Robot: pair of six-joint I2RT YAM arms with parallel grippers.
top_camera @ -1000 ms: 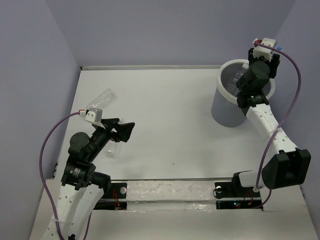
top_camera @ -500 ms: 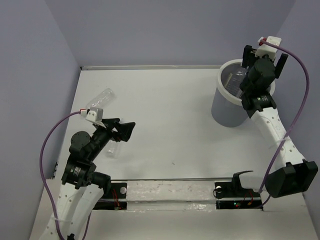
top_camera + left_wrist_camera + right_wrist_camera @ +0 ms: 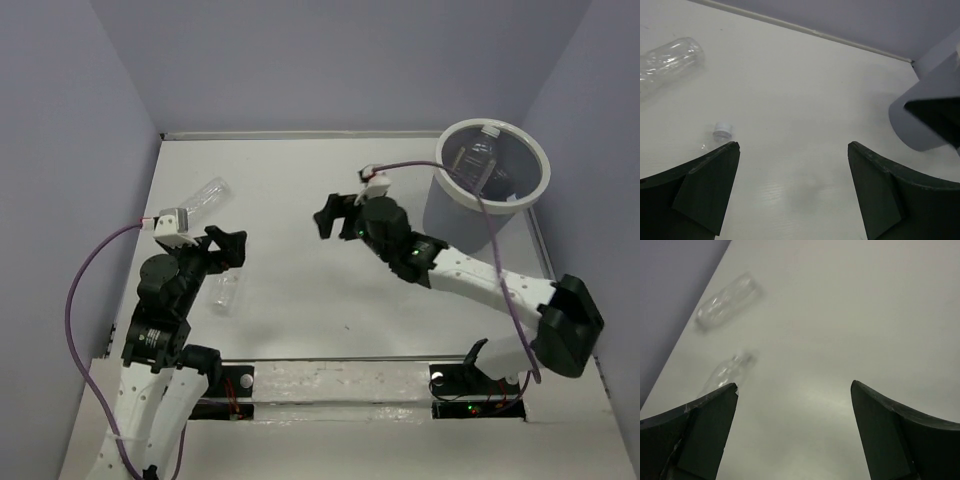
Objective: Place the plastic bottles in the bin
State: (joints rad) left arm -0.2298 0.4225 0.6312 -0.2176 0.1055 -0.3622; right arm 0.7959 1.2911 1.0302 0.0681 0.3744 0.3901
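The small clear bottle's body [image 3: 227, 286] [image 3: 726, 374] lies down and to the left of my right gripper in the top view, so the gripper sweeps there next, fingers astride it.
The bin [image 3: 447, 215] stands at the far right with plastic bottles [image 3: 478, 152] lying inside it. A wide clear bottle [image 3: 205, 196] [image 3: 669, 57] [image 3: 727, 300] lies at the far left of the table. A small clear bottle [image 3: 228, 290] [image 3: 729, 371] lies nearer, its white cap [image 3: 722, 131] just beyond my left finger. My left gripper [image 3: 226, 249] [image 3: 792, 147] hovers open above and beside that small bottle, holding nothing. My right gripper [image 3: 335, 213] [image 3: 794, 386] is open and empty over the table's middle, facing left toward both bottles.
A raised white lip [image 3: 300, 134] runs along the table's far edge, with lavender walls behind it and on both sides. The bin's grey wall [image 3: 912, 120] shows at the right of the left wrist view, partly behind a dark part of the right arm.
My right gripper opened above the bin, then swung away left and down to the table's middle. A bottle now lies in the bin. My left gripper shifted slightly left.
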